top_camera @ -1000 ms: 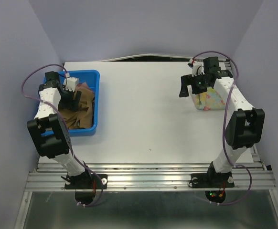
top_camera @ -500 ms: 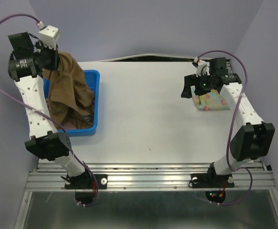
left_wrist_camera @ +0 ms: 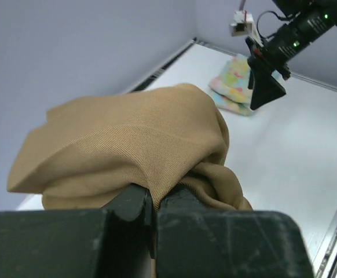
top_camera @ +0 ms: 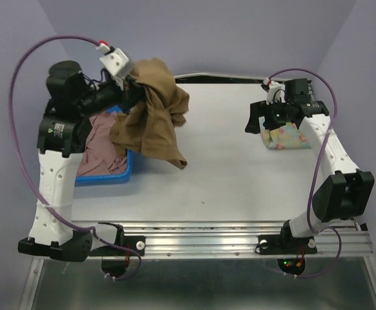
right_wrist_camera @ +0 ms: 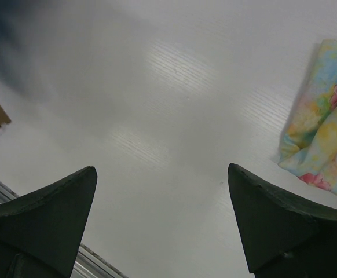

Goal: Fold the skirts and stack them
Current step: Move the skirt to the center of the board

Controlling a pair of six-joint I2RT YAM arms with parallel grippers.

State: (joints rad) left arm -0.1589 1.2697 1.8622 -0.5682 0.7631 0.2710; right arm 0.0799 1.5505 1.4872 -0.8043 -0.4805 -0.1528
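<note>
The bare tabletop lies below my left gripper, to its right in the top view, so the gripper will next move down away from the bin (top_camera: 122, 175) and release the brown skirt.
The brown skirt (top_camera: 154, 113) hangs bunched in the air over the table's left part, its lower edge just right of the blue bin (top_camera: 122, 175). My left gripper (top_camera: 134, 87) is shut on its top fold; the same brown skirt (left_wrist_camera: 134, 147) fills the left wrist view, pinched by my left gripper (left_wrist_camera: 154, 204). A dusty pink skirt (top_camera: 101, 143) lies in the bin. The folded pastel floral skirt (top_camera: 286, 137) rests at the right rear, and the pastel floral skirt (right_wrist_camera: 328, 119) also shows at the right edge. My right gripper (top_camera: 259, 119) hovers open beside it, my right gripper (right_wrist_camera: 162, 174) empty.
The white table (top_camera: 227, 168) spans the middle between the arms. Purple walls close in at the back and on both sides. A metal rail (top_camera: 201, 236) runs along the near edge by the arm bases.
My left gripper shut on the brown skirt in the bin, lifted it out and swung it rightward over the table, uncovering the pink skirt. The right arm shifted slightly.
</note>
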